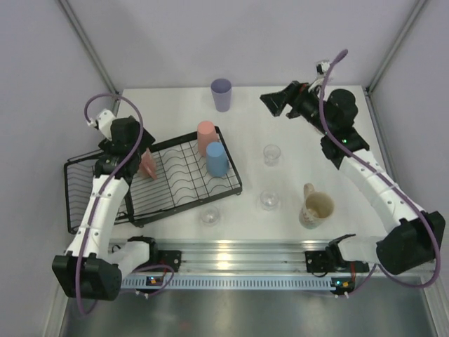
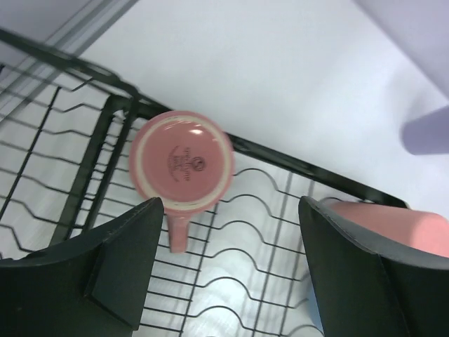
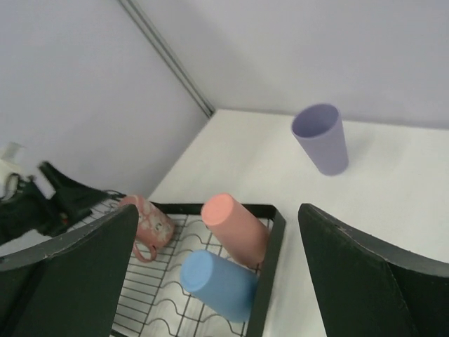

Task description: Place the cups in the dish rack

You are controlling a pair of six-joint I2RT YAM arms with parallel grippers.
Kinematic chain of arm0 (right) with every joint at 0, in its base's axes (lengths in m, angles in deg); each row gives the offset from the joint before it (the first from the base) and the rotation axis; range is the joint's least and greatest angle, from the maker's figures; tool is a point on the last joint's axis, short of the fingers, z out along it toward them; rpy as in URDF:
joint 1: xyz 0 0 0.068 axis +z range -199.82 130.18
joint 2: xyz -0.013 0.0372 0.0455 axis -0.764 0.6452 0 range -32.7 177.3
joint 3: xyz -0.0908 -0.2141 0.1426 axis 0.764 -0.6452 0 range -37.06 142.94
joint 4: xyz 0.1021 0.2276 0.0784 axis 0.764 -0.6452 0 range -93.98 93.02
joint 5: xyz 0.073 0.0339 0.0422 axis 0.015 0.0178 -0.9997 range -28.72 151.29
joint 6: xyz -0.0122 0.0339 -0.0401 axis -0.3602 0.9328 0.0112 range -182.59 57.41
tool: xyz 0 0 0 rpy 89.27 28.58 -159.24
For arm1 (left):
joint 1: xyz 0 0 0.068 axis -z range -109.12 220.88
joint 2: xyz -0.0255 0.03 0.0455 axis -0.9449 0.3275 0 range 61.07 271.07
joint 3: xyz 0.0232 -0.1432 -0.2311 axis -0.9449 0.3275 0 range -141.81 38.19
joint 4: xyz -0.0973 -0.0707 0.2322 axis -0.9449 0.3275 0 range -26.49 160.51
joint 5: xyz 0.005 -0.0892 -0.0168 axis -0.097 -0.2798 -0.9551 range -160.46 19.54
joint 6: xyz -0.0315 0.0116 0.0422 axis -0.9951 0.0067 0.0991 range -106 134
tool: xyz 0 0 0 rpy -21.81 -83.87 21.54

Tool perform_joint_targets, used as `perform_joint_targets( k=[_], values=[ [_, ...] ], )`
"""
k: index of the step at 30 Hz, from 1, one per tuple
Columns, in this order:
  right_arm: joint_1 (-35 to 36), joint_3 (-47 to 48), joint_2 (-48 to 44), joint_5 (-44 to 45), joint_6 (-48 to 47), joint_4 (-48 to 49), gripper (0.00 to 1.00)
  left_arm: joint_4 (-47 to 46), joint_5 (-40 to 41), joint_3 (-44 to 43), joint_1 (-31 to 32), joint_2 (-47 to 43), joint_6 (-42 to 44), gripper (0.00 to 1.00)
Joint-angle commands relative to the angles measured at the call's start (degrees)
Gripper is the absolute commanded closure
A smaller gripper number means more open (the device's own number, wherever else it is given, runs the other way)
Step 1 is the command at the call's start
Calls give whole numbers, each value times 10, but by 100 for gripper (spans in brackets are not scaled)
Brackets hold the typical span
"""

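The table's far corner is below my right gripper and to its right in the top view. The gripper faces the rack [image 1: 184, 184], so I will swing it to that corner and turn it down.
The black wire dish rack [image 1: 184, 184] lies at the left. In it rest a salmon tumbler [image 1: 205, 137], a blue tumbler [image 1: 217, 159] and a pink mug [image 1: 147, 165], bottom up [image 2: 184, 163]. A lavender tumbler [image 1: 221, 93] stands at the back. A cream mug [image 1: 316, 208] and three clear glasses [image 1: 272, 154] [image 1: 269, 201] [image 1: 209, 215] stand on the table. My left gripper [image 1: 142, 149] hangs open and empty just above the pink mug [image 2: 231, 260]. My right gripper [image 1: 270, 102] is open and empty, raised at the back right, facing the rack [image 3: 217, 232].
The rack's taller basket section [image 1: 88, 193] is at the far left under my left arm. A metal rail [image 1: 238, 253] runs along the near table edge. Frame posts and grey walls close in the back and sides.
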Motion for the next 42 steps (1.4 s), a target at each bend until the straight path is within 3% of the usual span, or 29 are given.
perform_joint_targets(
  k=[1, 4, 5, 8, 13, 17, 20, 23, 32, 42],
  values=[
    [-9, 101, 74, 48, -20, -128, 4, -3, -68, -45, -3, -29, 37, 17],
    [-9, 177, 128, 111, -44, -222, 8, -7, -162, -85, -2, -9, 85, 17],
    [-10, 193, 138, 156, -51, -236, 9, -7, -241, -110, -2, 1, 91, 17],
    [-18, 241, 178, 189, -79, -253, 14, -9, -342, -138, 16, 29, 99, 17],
    [-49, 330, 258, 192, -115, -318, 21, -9, -375, -162, 105, 64, 133, 17],
    [-141, 336, 280, 211, -126, -353, 30, -25, -463, -155, 155, 63, 117, 18],
    [-224, 361, 320, 213, -75, -391, 32, -39, -451, -135, 172, 50, 98, 18],
    [-253, 400, 354, 240, -63, -426, 28, -37, -427, -121, 172, 38, 89, 18],
    [-297, 384, 386, 259, -80, -434, 35, -38, -408, -83, 173, -7, 96, 18],
    [-297, 371, 449, 241, -85, -424, 39, -37, -441, -86, 173, -17, 99, 17]
  ],
)
